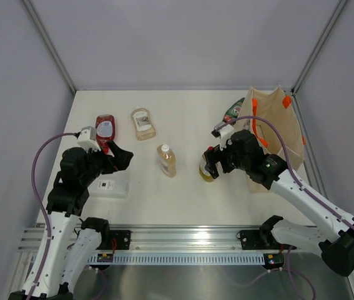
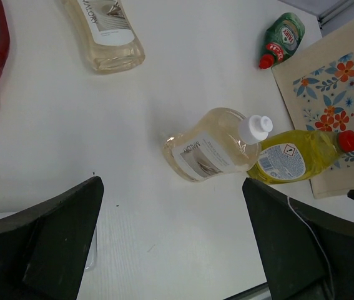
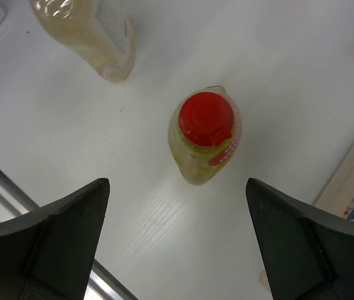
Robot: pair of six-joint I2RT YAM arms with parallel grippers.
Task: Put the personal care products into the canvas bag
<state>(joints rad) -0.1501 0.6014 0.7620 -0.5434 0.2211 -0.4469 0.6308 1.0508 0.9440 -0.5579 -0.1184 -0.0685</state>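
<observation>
The bottle stands below my right gripper, to the left in the top view. I will move my right gripper down and to that side next, around the bottle's yellow-green body.
A yellow-green bottle with a red cap stands upright on the table, seen cap-on from above. My right gripper is open above it, just to its near side, and holds nothing; they also show in the top view, bottle and gripper. The canvas bag stands at the right, its floral print facing the table. A green bottle lies by the bag. A clear bottle with a white cap stands upright on the table; another clear bottle, a red bottle and a white packet lie on it. My left gripper is open and empty.
Grey walls close the table at the back and sides. A metal rail runs along the near edge. The bag's edge lies just right of the right gripper. Bare table lies between the left fingers.
</observation>
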